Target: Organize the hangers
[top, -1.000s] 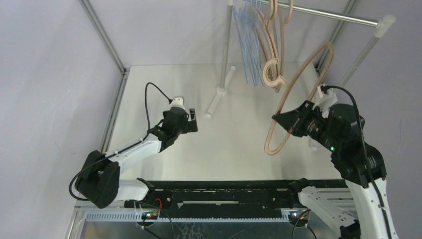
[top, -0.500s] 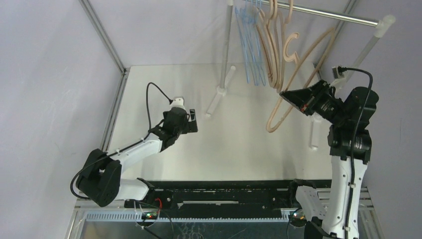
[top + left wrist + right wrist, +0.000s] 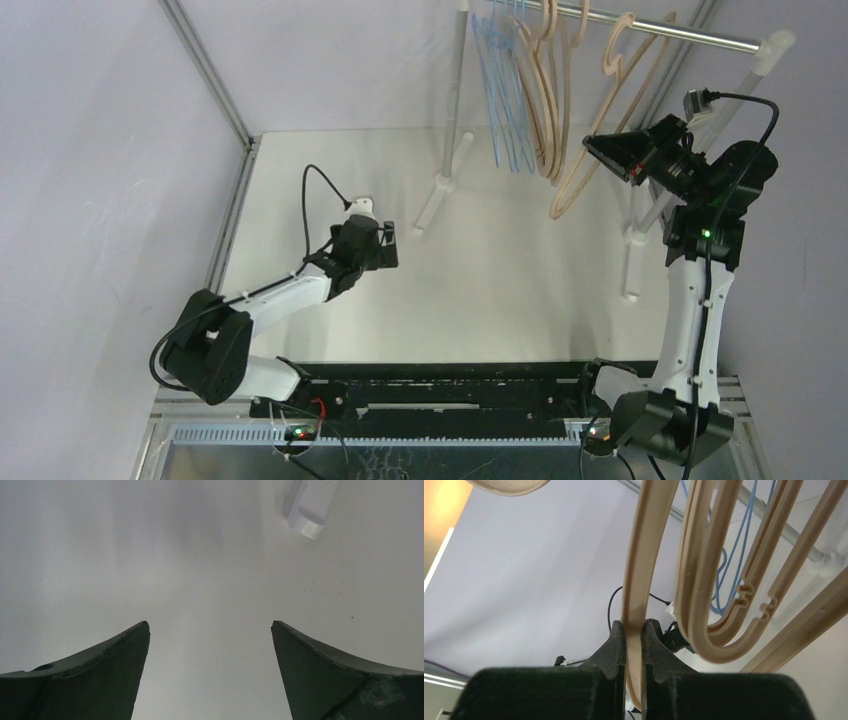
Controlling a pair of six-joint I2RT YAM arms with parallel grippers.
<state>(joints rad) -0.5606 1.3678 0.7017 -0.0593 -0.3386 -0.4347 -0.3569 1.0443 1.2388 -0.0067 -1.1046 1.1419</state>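
Observation:
I will next move my right gripper outward, since the tan hanger's hook is still short, then set it on the silver bar [image 3: 660,33] farther outward and let go.
My right gripper [image 3: 592,152] is raised high and shut on a tan hanger [image 3: 600,110], whose hook [image 3: 617,35] is up beside the silver rail [image 3: 660,33]. In the right wrist view the gripper [image 3: 634,630] clamps that hanger's bar [image 3: 644,555]. Other tan hangers [image 3: 545,95] and several light-blue hangers [image 3: 503,90] hang on the rail; they also show in the right wrist view [image 3: 709,580]. My left gripper [image 3: 386,245] is open and empty low over the table, and open in the left wrist view [image 3: 210,630].
The rail stands on white posts: one [image 3: 452,100] with a foot [image 3: 430,210] on the table, another [image 3: 735,100] at the right. The foot's end shows in the left wrist view [image 3: 310,510]. Grey walls enclose the white table [image 3: 480,290].
My right arm has swung up and back toward the rail, carrying the tan hanger from mid-table height to rail level. My left arm has hardly moved.

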